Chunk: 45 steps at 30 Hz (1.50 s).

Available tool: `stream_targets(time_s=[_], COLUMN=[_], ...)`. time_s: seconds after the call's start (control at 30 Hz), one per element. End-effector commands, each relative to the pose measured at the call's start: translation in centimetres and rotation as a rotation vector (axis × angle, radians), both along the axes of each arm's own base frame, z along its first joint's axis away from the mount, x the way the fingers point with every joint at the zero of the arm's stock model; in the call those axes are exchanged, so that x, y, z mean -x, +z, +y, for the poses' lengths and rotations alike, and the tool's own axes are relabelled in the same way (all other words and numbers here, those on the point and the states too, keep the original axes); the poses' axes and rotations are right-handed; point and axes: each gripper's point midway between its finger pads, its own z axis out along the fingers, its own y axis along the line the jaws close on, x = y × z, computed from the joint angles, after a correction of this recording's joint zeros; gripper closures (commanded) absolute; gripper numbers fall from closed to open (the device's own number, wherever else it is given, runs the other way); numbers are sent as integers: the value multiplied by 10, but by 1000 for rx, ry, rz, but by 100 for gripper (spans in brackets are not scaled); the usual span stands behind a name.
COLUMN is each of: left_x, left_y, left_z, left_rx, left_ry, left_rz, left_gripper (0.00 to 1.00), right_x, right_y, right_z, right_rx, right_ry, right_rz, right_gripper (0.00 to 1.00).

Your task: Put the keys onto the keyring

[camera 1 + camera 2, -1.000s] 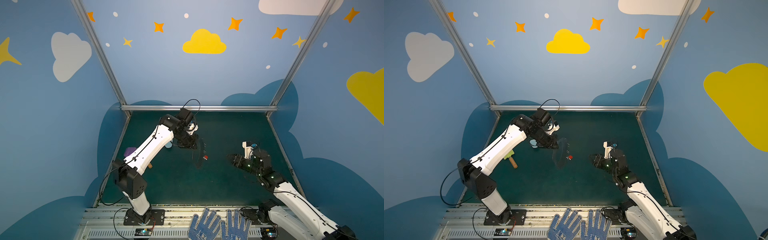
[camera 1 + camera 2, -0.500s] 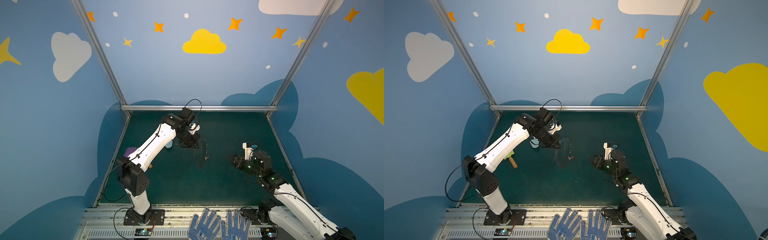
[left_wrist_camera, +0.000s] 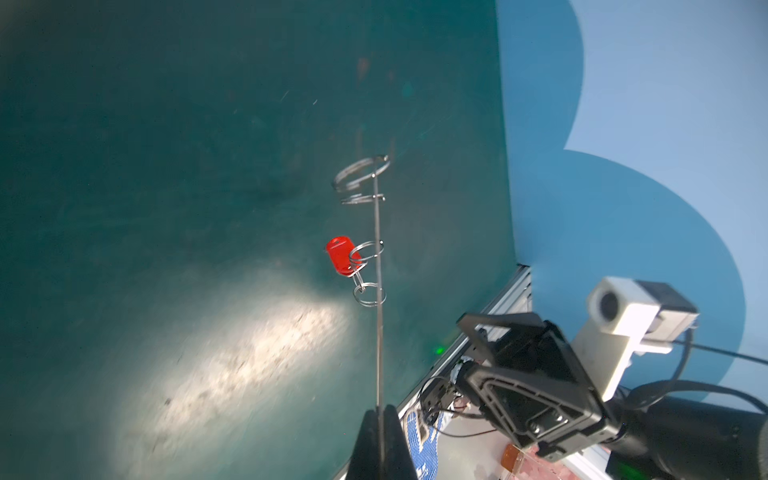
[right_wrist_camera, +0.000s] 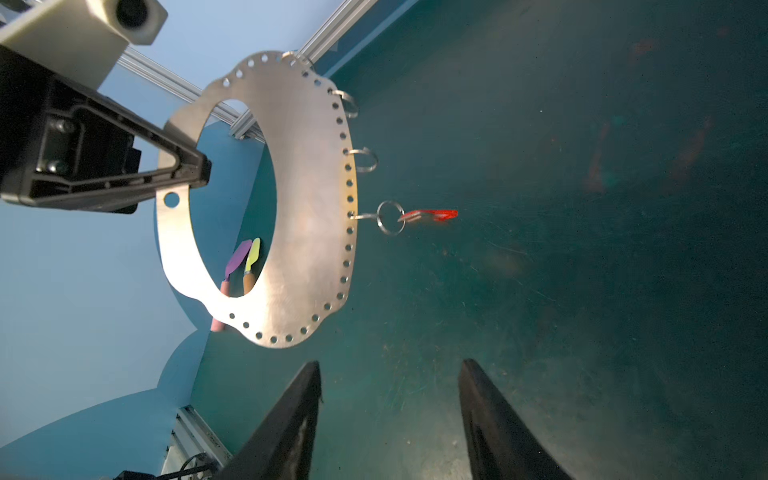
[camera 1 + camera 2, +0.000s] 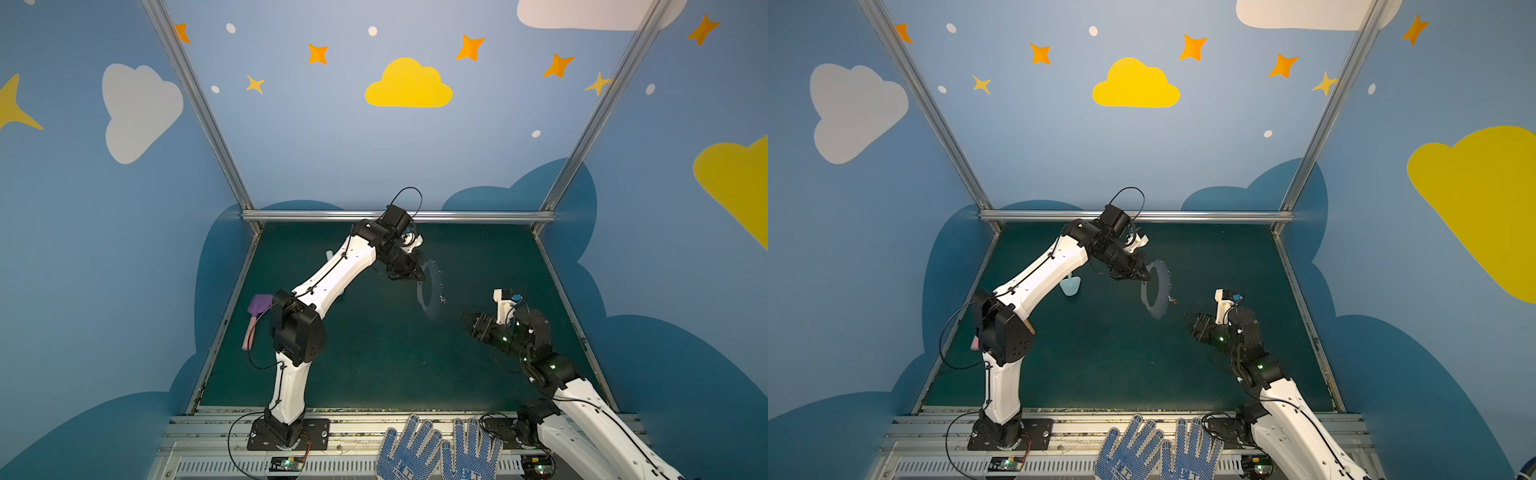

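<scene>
I need to lower my left gripper and draw it back to release the keyring's rim on the bare green mat (image 5: 394, 329): that spot is below it, nearer my base.
My left gripper (image 5: 417, 275) (image 3: 379, 409) is shut on the rim of the keyring (image 5: 430, 291) (image 5: 1156, 289) and holds it above the green mat. The keyring is a flat grey oval plate with a big hole, seen edge-on (image 3: 378, 332) in the left wrist view and broadside (image 4: 309, 199) in the right wrist view. The key (image 4: 432, 215) (image 3: 340, 255), red-headed, dangles from small wire rings on the plate's rim, on the side facing my right arm. My right gripper (image 4: 390, 365) (image 5: 467, 322) stands open and empty, a short way off the plate, apart from plate and key.
A purple toy shovel (image 5: 259, 305) lies by the left wall, and a pale blue one (image 5: 1070, 284) sits under the left arm. Through the plate's hole a yellow-green shovel (image 4: 252, 257) shows. Blue dotted gloves (image 5: 436, 451) lie on the front rail.
The left arm has carried the keyring, with the key hanging from it, to the right and farther back. The right gripper's jaws have stayed about as open as before, and that arm stayed about in place.
</scene>
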Motion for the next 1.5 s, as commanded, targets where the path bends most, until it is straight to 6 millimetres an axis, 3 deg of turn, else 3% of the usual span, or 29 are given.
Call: stream_targets(time_s=[0.0, 0.17, 0.3, 0.57, 0.93, 1.07, 1.13, 1.17, 1.4, 1.43, 1.47], left_x=[-13, -23, -16, 10, 43, 49, 50, 49, 51, 49, 46], left_y=[-3, -54, -85, -111, -155, -164, -164, -163, -142, -138, -134], left_z=[-11, 3, 27, 70, 108, 127, 140, 149, 197, 206, 216], left_rx=[62, 99, 107, 89, 27, -26, -70, -99, -212, -244, -287], left_ry=[-3, 32, 75, 155, 262, 322, 359, 390, 527, 550, 581], left_rz=[-6, 87, 149, 196, 264, 258, 238, 224, 91, 60, 22], left_gripper=[96, 96, 96, 96, 96, 75, 67, 61, 36, 29, 6], right_x=[2, 3, 2, -5, -6, -8, -10, -11, -22, -26, -31], right_y=[-6, -2, -1, 2, -1, -1, -1, -1, -13, -14, -16], right_z=[-10, -13, -13, -7, -4, -1, 0, 0, -14, -18, -24], right_rx=[25, 15, 5, -27, -27, -21, -14, -6, 144, 183, 228], right_ry=[-37, -47, -51, -40, -24, -13, -9, -5, -49, -66, -86], right_rz=[7, -3, -5, -7, 9, 16, 22, 26, 82, 87, 89], right_gripper=[42, 42, 42, 42, 41, 37, 21, 19, 14, 14, 14])
